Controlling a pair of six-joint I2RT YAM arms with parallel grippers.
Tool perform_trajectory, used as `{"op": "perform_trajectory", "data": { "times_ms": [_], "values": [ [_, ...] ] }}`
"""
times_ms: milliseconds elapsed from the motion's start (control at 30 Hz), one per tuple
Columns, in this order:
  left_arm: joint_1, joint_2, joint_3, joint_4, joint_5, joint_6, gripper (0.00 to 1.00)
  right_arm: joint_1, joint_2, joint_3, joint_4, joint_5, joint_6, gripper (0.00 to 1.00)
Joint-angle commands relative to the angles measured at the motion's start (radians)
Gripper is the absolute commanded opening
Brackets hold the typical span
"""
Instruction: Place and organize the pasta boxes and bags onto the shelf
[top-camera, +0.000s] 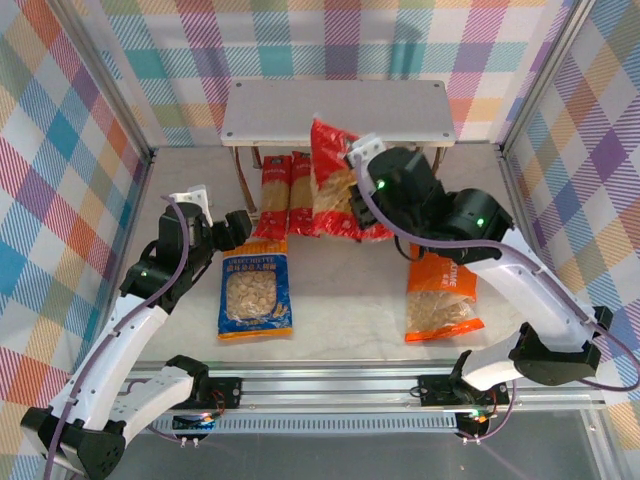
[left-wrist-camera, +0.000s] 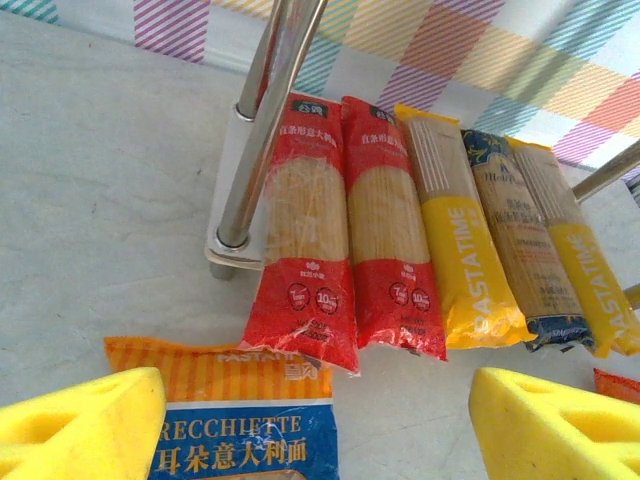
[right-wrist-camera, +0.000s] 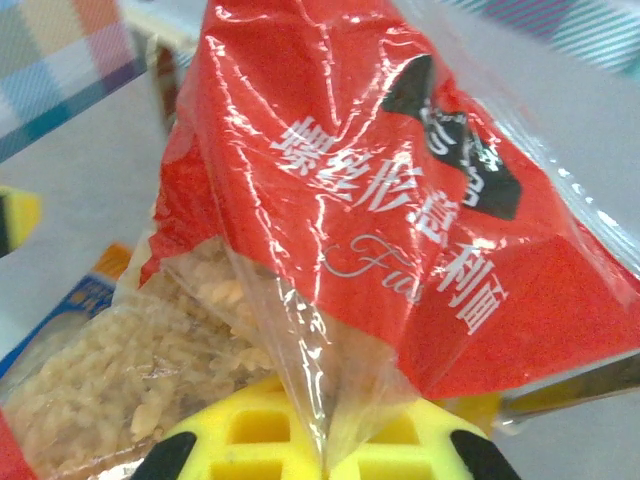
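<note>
My right gripper carries the red bag outward onto the shelf's end farther from my left gripper next. It then releases the bag, as the shelf top is bare.
My right gripper is shut on the red bag, holding it tilted in front of the shelf. In the right wrist view, the red bag's clear film is pinched in my right gripper. The blue-and-orange bag lies flat on the table. My left gripper hangs open over its top edge. In the left wrist view, my left gripper straddles that blue-and-orange bag. Two red pasta bags, a yellow one, a dark blue one and another yellow one lie side by side under the shelf.
An orange bag lies flat at the right, partly under my right arm. A metal shelf leg stands just left of the red pasta bags. Checked walls close in the table on three sides.
</note>
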Motion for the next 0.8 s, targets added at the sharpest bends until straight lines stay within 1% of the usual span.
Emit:
{"op": "perform_trajectory", "data": {
  "times_ms": [0, 167, 267, 467, 667, 767],
  "values": [
    [0.007, 0.008, 0.03, 0.017, 0.024, 0.01, 0.79, -0.081, -0.008, 0.081, 0.202, 0.079, -0.18, 0.0],
    [0.007, 0.02, 0.031, 0.021, 0.025, 0.008, 0.79, -0.216, 0.053, 0.124, 0.333, 0.076, -0.302, 0.0],
    [0.007, 0.029, 0.032, 0.024, 0.026, 0.008, 0.79, -0.281, 0.108, 0.177, 0.375, 0.051, -0.337, 0.0],
    [0.007, 0.047, 0.029, 0.03, 0.03, 0.011, 0.79, -0.401, 0.273, 0.367, 0.356, 0.006, -0.351, 0.0],
    [0.007, 0.055, 0.02, 0.034, 0.03, 0.013, 0.79, -0.471, 0.426, 0.543, 0.328, -0.002, -0.36, 0.0],
    [0.007, 0.057, 0.016, 0.036, 0.027, 0.016, 0.79, -0.5, 0.472, 0.585, 0.317, -0.008, -0.359, 0.0]
  ]
}}
